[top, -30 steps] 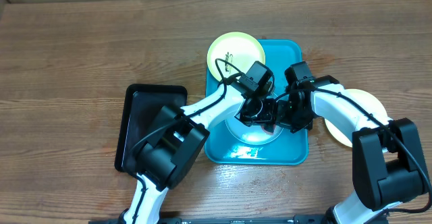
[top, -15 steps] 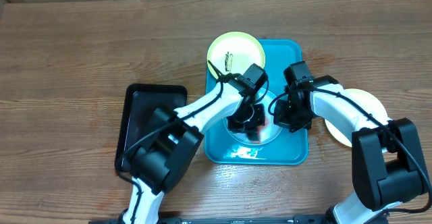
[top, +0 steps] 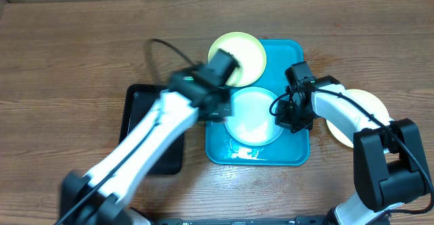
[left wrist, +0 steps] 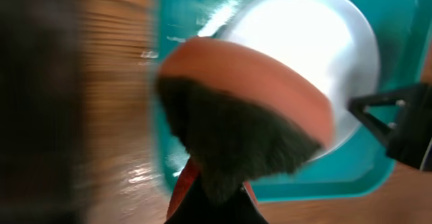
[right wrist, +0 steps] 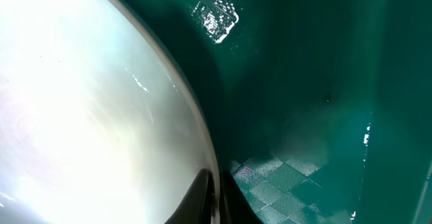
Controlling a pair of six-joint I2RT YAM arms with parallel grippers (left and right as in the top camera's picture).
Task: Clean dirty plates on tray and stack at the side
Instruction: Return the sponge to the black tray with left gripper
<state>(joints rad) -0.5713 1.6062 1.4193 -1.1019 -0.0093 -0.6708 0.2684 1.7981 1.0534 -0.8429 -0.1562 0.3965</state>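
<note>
The robot's left gripper will carry the scrubber away from the turquoise tray and down onto the black tray (left wrist: 39,102), since the side of the pale blue-white plate shows plain white.
A pale blue-white plate (top: 252,115) lies in the turquoise tray (top: 293,55); its face looks plain white, also in the left wrist view (left wrist: 317,42) and the right wrist view (right wrist: 88,116). My right gripper (top: 287,114) is shut on this plate's right rim (right wrist: 214,196). My left gripper (top: 214,100), blurred, is shut on an orange-backed dark scrubber (left wrist: 250,109) above the tray's left edge. A yellow-green plate (top: 245,49) lies at the tray's far left corner, partly under the left arm. Another yellow-green plate (top: 359,110) lies on the table to the right.
A black tray (top: 139,116) lies on the wooden table left of the turquoise tray, under the left arm. The right arm crosses over the yellow-green plate on the right. The turquoise tray floor (right wrist: 310,82) is glossy with glare.
My left gripper with the scrubber has swung left off the blue-white plate towards the tray's left edge, uncovering the plate. The right gripper has kept hold of the rim.
</note>
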